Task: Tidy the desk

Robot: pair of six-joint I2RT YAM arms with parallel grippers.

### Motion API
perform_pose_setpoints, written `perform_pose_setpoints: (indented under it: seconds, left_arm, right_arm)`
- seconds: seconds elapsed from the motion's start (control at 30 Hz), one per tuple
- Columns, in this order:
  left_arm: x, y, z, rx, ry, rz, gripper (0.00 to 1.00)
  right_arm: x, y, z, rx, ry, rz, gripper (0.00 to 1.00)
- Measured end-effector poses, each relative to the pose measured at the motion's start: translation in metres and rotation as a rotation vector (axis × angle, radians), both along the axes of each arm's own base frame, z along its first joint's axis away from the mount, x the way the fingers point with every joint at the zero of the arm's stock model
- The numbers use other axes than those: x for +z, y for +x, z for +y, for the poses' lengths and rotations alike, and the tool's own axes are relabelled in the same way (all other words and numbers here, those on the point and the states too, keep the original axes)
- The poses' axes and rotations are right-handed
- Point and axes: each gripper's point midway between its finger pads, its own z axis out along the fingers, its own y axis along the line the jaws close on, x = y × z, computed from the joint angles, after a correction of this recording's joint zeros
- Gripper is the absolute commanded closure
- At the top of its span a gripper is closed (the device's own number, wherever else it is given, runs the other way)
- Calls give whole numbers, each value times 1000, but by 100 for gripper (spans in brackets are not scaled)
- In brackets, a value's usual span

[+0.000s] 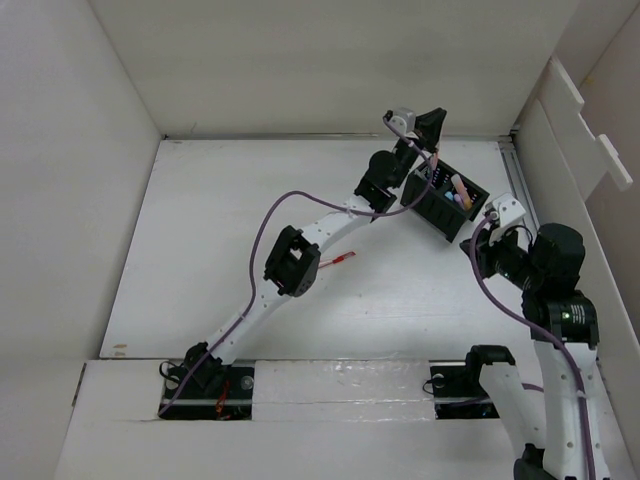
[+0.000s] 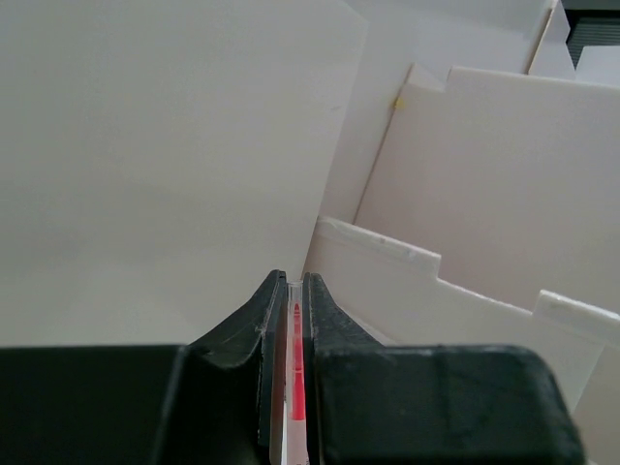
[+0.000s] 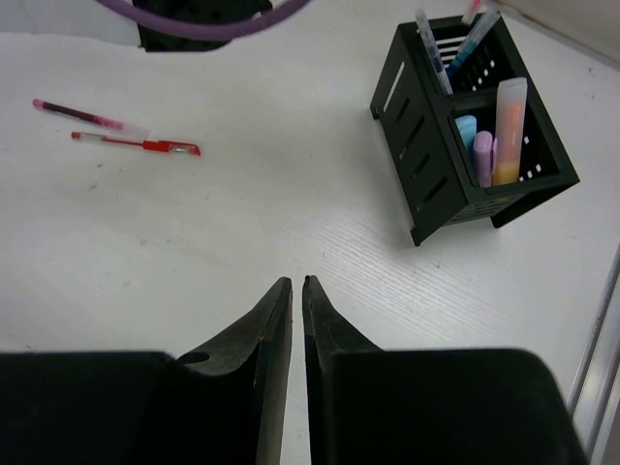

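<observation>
My left gripper moves down toward the organizer's far section (image 1: 439,171) below it next and releases the clear pen there, because other pens already stand inside.
The desk (image 1: 220,230) is a large white tabletop between white panel walls. My left gripper (image 1: 430,126) is raised over the far edge of a black slotted organizer (image 1: 446,202). In the left wrist view this gripper (image 2: 294,281) is shut on a clear pen with red ink (image 2: 295,358), aimed at the white walls. My right gripper (image 1: 477,250) hovers just right of the organizer. In the right wrist view it (image 3: 294,283) is slightly open and empty above the desk (image 3: 242,223). A red pen (image 3: 136,145) and a dark pink pen (image 3: 85,114) lie loose on the desk.
The organizer (image 3: 470,126) holds pens and pastel highlighters. In the top view one red pen (image 1: 343,260) shows beside the left arm's elbow. Stepped white panels (image 1: 585,130) stand at the right wall. A metal rail (image 3: 596,368) runs along the right edge.
</observation>
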Motion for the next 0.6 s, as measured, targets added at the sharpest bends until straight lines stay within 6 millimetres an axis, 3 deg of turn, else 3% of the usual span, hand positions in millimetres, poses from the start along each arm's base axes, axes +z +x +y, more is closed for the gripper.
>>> perform_pose_setpoints:
  seconds: [0.27, 0.4, 0.47, 0.5, 0.6]
  left_arm:
    - [-66, 13, -14, -6, 58, 67, 100]
    - [-81, 15, -17, -6, 83, 89, 99]
    - [-84, 14, -18, -14, 87, 88, 88]
    - [-87, 14, -19, -19, 94, 88, 72]
    - [-101, 14, -23, -28, 126, 103, 42]
  right_arm:
    - [26, -2, 5, 13, 29, -78, 84]
    - [36, -4, 6, 17, 32, -110, 84]
    - [37, -6, 6, 18, 36, -115, 84]
    - [38, -7, 7, 17, 38, -117, 84]
    - [39, -8, 7, 17, 38, -125, 84]
